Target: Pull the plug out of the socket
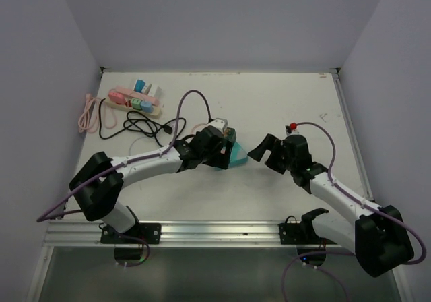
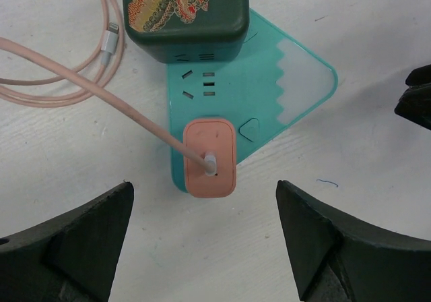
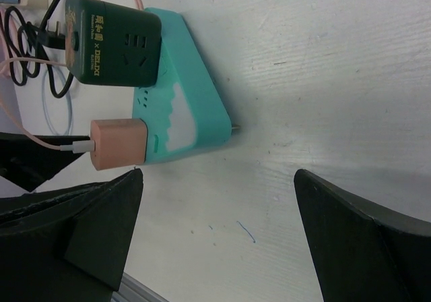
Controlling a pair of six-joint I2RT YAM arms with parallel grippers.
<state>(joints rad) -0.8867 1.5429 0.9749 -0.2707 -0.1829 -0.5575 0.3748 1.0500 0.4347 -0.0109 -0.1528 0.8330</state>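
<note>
The salmon-pink plug [image 2: 210, 157] still has the fingers of my left gripper wide of it, so my left gripper will next move down and ease outward around it to bring its fingers against both sides.
A salmon-pink plug [image 2: 210, 157] with a pink cable [image 2: 101, 86] sits in the near corner of a teal triangular socket [image 2: 283, 93]. A dark green cube adapter [image 2: 185, 12] occupies the socket's far end. My left gripper [image 2: 204, 204] hovers over the plug, open, its fingers wide on either side and touching nothing. In the right wrist view the plug [image 3: 119, 143] stands on the socket [image 3: 188, 93], left of my right gripper [image 3: 217, 180], which is open and empty. From above, the left gripper [image 1: 219, 147] covers the plug; the right gripper [image 1: 269, 152] is just right of the socket [image 1: 237, 156].
A pink power strip [image 1: 135, 98] with several plugs lies at the back left, beside a coiled pink cable [image 1: 89, 113] and a black cord [image 1: 131, 123]. A small red part [image 1: 293, 126] sits on the right gripper, where its cable joins. An aluminium rail [image 1: 202, 231] runs along the near edge.
</note>
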